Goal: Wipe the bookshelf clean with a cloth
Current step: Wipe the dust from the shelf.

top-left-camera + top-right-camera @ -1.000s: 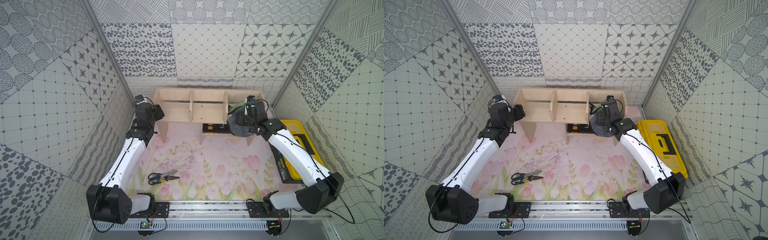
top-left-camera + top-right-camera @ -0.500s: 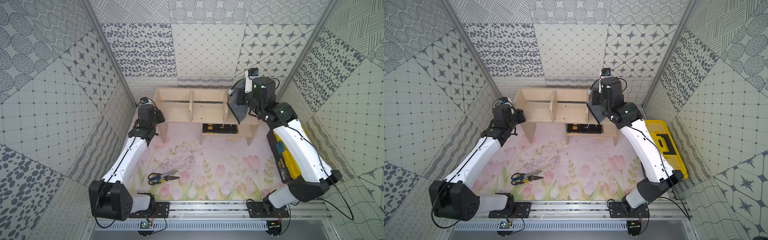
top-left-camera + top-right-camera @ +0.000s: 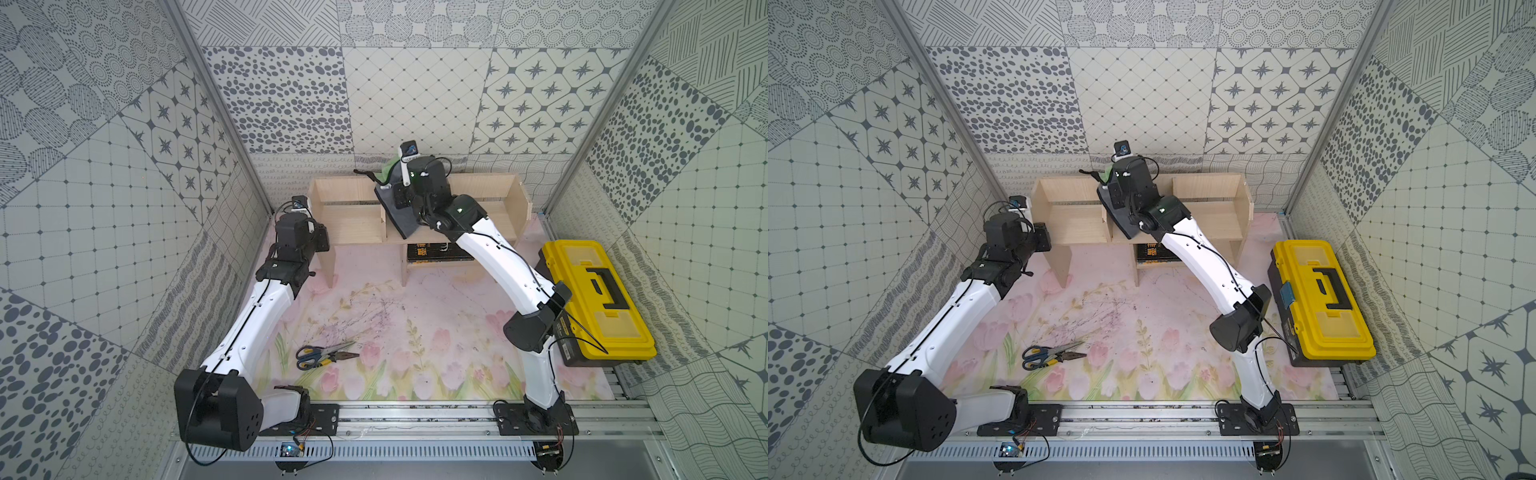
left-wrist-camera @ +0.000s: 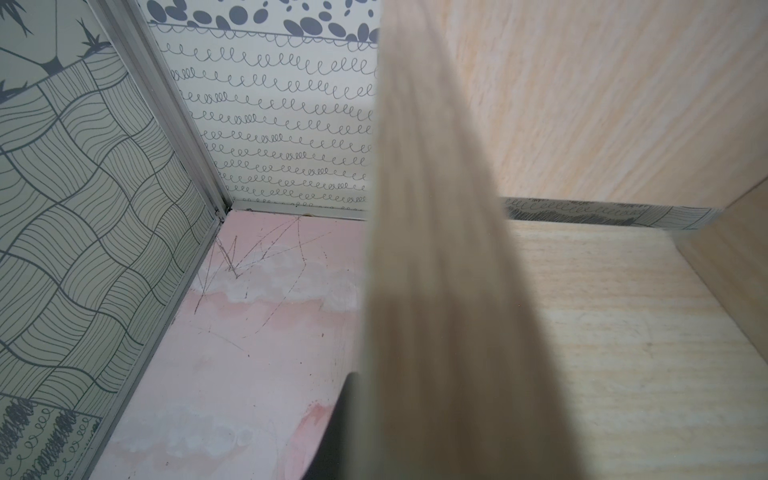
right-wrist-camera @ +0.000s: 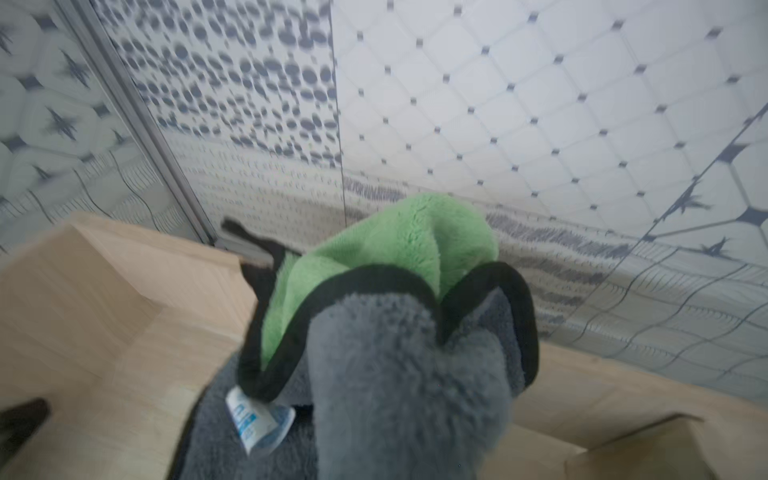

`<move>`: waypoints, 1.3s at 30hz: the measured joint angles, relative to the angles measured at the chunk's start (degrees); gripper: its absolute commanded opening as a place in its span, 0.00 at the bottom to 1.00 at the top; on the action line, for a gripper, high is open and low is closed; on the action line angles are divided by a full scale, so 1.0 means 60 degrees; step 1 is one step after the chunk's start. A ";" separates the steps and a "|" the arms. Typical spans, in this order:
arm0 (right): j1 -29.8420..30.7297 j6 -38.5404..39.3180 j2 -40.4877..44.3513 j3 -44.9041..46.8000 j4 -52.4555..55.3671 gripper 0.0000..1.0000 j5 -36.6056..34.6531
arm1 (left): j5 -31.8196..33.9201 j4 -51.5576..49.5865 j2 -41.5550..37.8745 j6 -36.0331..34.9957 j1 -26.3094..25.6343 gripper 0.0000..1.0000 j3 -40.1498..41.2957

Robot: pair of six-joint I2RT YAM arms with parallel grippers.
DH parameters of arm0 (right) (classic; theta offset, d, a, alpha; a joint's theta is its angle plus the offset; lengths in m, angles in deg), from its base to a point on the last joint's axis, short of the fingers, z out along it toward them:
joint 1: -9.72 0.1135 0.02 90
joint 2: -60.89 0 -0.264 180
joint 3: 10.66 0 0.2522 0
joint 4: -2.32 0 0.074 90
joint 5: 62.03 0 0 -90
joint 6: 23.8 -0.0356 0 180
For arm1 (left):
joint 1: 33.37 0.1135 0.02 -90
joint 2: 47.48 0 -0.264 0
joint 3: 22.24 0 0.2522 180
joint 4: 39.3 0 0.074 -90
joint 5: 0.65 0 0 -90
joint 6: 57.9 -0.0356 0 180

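I will next move my right gripper down into the bookshelf's middle bay (image 3: 417, 232) (image 5: 537, 452), which is below it, and release the cloth there. The cloth's green fold is still above the back panel.
The pale-wood bookshelf (image 3: 478, 216) (image 3: 1212, 216) stands against the back wall. My left gripper (image 3: 323, 243) (image 3: 1044, 243) is shut on its left end panel (image 4: 436, 291); in the left wrist view one dark finger (image 4: 338, 424) lies against that panel. My right gripper (image 3: 399, 195) (image 3: 1117, 195) is shut on the cloth (image 3: 397, 216) (image 5: 395, 332), which hangs over the middle bay, grey side out, with a green fold at the top (image 5: 415, 237). The right fingers are buried in the cloth. A white tag (image 5: 257, 424) dangles from its dark trim.
A yellow-and-black toolbox (image 3: 594, 299) sits at the right edge of the floral mat (image 3: 415, 324). Blue-handled scissors and pliers (image 3: 324, 355) lie at the mat's front left. A dark flat box (image 3: 436, 251) rests under the shelf. Patterned walls close in on three sides.
The right arm lifted the cloth from the shelf's right end and carried it left to the middle bay. The left gripper closed on the left end panel.
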 measured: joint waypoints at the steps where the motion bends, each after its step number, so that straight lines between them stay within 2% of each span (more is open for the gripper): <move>1: -0.0007 -0.0084 0.0062 0.0637 -0.0131 0.00 -0.0102 | 0.0000 0.0018 -0.0004 0.0007 0.0000 0.00 0.0007; 5: -0.0146 -0.0339 0.0801 0.3064 -0.0441 0.00 -0.0189 | -0.0004 0.0029 -0.0004 0.0018 0.0000 0.00 0.0015; 9: -0.0481 -0.0699 0.1814 0.4069 -0.0619 0.00 0.0204 | -0.0004 0.0029 -0.0004 0.0022 -0.0004 0.00 0.0015; 11: -0.0637 -0.0834 0.2131 0.4113 -0.0488 0.16 0.0455 | -0.0007 0.0029 -0.0004 0.0018 -0.0004 0.00 0.0015; 13: -0.0674 -0.0863 0.2295 0.4105 -0.0386 0.40 0.0758 | -0.0011 0.0033 -0.0004 0.0018 -0.0011 0.00 0.0015; 15: -0.0583 -0.0820 0.2331 0.4091 -0.0149 0.49 0.0849 | 0.0000 0.0036 0.0000 0.0033 -0.0007 0.00 0.0018; 18: -0.0372 -0.0747 0.2320 0.3876 0.0484 0.56 0.0834 | 0.0004 0.0040 0.0004 0.0036 -0.0007 0.00 0.0018; 20: -0.0204 -0.0747 0.2313 0.3577 0.0878 0.65 0.0761 | 0.0000 0.0040 0.0004 0.0033 -0.0007 0.00 0.0018; 21: -0.0113 -0.0758 0.2313 0.3428 0.1009 0.66 0.0725 | 0.0000 0.0040 0.0004 0.0036 -0.0007 0.00 0.0018; 25: 0.0095 -0.1016 0.2306 0.3322 0.1188 0.56 0.0703 | 0.0000 0.0044 0.0004 0.0051 -0.0007 0.00 0.0018; 30: 0.0055 -0.1515 0.1967 0.3548 0.1413 0.56 0.0605 | 0.0000 0.0044 0.0004 0.0051 -0.0007 0.00 0.0018; 31: 0.0015 -0.1588 0.1851 0.3563 0.1446 0.51 0.0550 | -0.0004 0.0044 0.0004 0.0051 -0.0004 0.00 0.0018; 33: -0.0098 -0.1716 0.1752 0.3552 0.1260 0.23 0.0477 | -0.0004 0.0055 0.0004 0.0051 0.0004 0.00 0.0018; 35: -0.0324 -0.1821 0.1723 0.3442 0.1344 0.09 0.0492 | -0.0011 0.0058 0.0004 0.0051 0.0007 0.00 0.0022; 37: -0.0648 -0.1920 0.1548 0.3049 0.1515 0.00 0.0503 | -0.0015 0.0058 0.0004 0.0051 0.0007 0.00 0.0022; 39: -0.0871 -0.1971 0.1188 0.2350 0.1614 0.00 0.0634 | -0.0044 0.0066 0.0007 0.0025 0.0011 0.00 0.0022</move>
